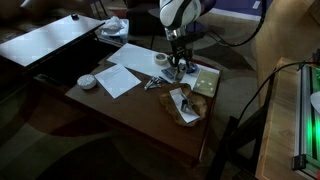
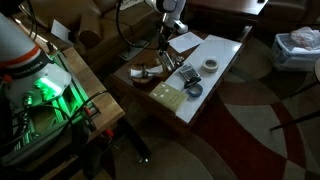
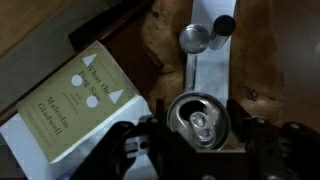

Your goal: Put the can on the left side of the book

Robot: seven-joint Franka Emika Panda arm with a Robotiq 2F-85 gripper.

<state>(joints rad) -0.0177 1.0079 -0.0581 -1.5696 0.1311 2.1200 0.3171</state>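
Observation:
The can (image 3: 200,120) is still separated by a gap from the book's edge, so my gripper will next shift toward the book, to the left in the wrist view, and release the can beside that edge.
In the wrist view the can (image 3: 200,120), a shiny silvery cylinder seen from above with its pull tab, sits between my gripper's (image 3: 196,128) two dark fingers. The fingers press against its sides. The book (image 3: 85,105), with a yellowish-green cover and dark lettering, lies to the left of the can on something white. In both exterior views my gripper (image 1: 178,68) (image 2: 166,62) is low over the brown table, and the book (image 1: 207,81) (image 2: 170,97) lies near it. The can shows below the fingers there.
A white paper sheet (image 1: 118,78), a white round disc (image 1: 88,81), a tape roll (image 1: 160,60) and a brown wooden tray lie on the table (image 1: 130,110). A small shiny round thing (image 3: 195,38) and a dark cylinder (image 3: 222,25) lie beyond the can.

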